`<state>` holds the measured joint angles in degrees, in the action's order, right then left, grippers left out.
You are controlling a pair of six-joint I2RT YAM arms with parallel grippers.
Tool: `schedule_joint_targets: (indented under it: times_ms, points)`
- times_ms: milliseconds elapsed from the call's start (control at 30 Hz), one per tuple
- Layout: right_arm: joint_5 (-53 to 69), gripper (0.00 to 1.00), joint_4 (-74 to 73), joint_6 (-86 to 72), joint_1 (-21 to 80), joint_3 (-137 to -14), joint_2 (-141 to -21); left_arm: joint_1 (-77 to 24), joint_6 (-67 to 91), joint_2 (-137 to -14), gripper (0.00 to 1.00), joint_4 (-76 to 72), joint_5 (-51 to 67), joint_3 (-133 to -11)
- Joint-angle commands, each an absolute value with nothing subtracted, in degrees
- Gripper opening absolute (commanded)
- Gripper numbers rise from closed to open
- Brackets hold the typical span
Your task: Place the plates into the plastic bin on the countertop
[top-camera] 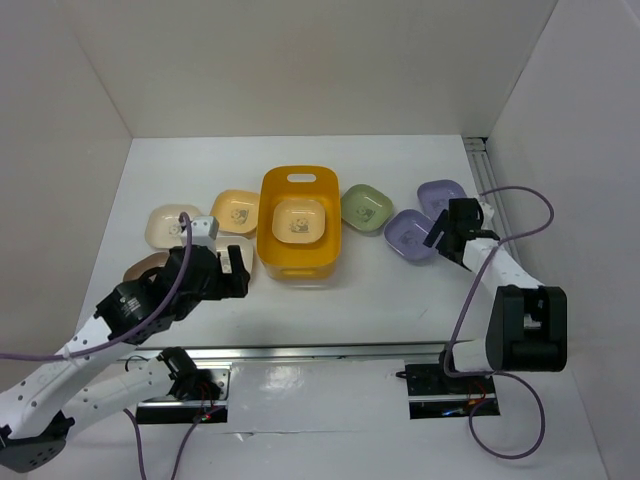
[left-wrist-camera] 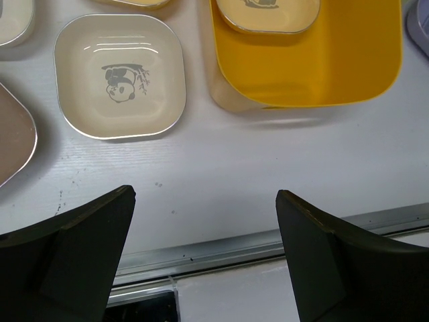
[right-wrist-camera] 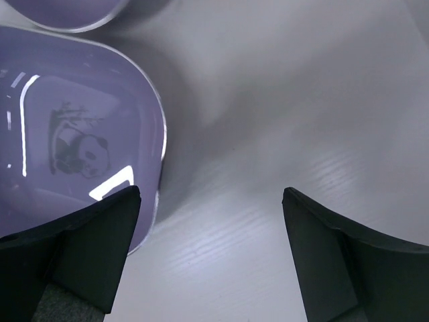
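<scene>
My right gripper will move down and sideways to straddle the nearer lavender plate's rim, below it and left in the wrist view.
The yellow-orange plastic bin (top-camera: pixel 298 262) stands mid-table with one cream plate (top-camera: pixel 298 220) inside. On the countertop to its left lie a cream plate (top-camera: pixel 170 226), a yellow plate (top-camera: pixel 236 208), a tan plate (top-camera: pixel 142 268) and a cream panda plate (left-wrist-camera: pixel 120 75). To its right lie a green plate (top-camera: pixel 366 207) and two lavender plates (top-camera: pixel 408 236) (top-camera: pixel 441 194). My left gripper (top-camera: pixel 240 272) is open and empty above the countertop, nearer than the panda plate. My right gripper (top-camera: pixel 437 240) is open; its left finger (right-wrist-camera: pixel 87 248) hangs over the rim of the nearer lavender plate (right-wrist-camera: pixel 67 134).
A metal rail (top-camera: pixel 330 351) runs along the near edge of the countertop and shows under my left gripper (left-wrist-camera: pixel 204 248). A second rail (top-camera: pixel 481 168) runs along the right wall. White walls close in the left, back and right sides.
</scene>
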<state>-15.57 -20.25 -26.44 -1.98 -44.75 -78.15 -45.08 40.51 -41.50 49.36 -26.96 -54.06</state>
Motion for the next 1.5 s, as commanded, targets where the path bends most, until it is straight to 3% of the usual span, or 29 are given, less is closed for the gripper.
schedule_joint_targets:
  times_ms: [0,167,300,333,367,600,800,967,1100,1267,1367,1467]
  points:
    - [-12.4,0.92,-14.7,-31.1,-3.6,-42.9,-76.5,-44.7,40.3,-42.9,1.0,48.9,-27.7,-54.7]
    - [-9.6,0.84,-10.3,-31.1,-3.6,-42.7,-84.5,-44.7,40.3,-43.5,1.0,49.4,-28.2,-55.2]
    - [-8.5,0.69,-7.6,-31.1,-3.6,-43.2,-89.0,-44.7,40.8,-42.3,1.0,49.4,-28.7,-55.2]
    - [-8.5,0.52,-7.6,-31.1,-3.6,-43.9,-89.7,-44.7,40.8,-42.3,1.0,49.4,-28.7,-55.2]
    - [-8.0,0.43,-7.6,-31.1,-3.6,-43.9,-90.3,-44.7,40.8,-42.3,1.0,49.4,-28.7,-55.2]
    - [-8.3,0.02,-9.6,-30.5,-1.0,-42.6,-87.2,-44.7,40.8,-41.7,1.0,49.4,-28.7,-55.2]
    - [-20.1,0.0,-19.7,-34.3,2.9,-45.7,-77.4,-44.2,40.8,-42.3,1.0,49.4,-28.7,-55.2]
    - [-32.1,0.0,-28.4,-33.2,9.5,-58.1,-71.3,-44.2,40.8,-42.3,1.0,49.4,-28.7,-55.2]
    - [-25.9,0.0,-26.2,-27.5,15.1,-67.3,-71.8,-44.2,40.8,-42.3,1.0,49.4,-28.7,-55.2]
    - [-17.0,0.0,-24.7,-20.3,22.8,-83.2,-81.6,-44.2,41.3,-42.3,1.0,49.4,-29.3,-55.2]
    - [-10.0,0.0,-25.2,-15.7,25.6,-92.0,-93.3,-43.7,41.3,-42.3,1.0,49.4,-29.3,-55.2]
    - [-9.2,0.0,-27.7,-15.6,27.1,-98.3,-100.8,-43.7,41.3,-42.3,1.0,49.4,-29.3,-55.2]
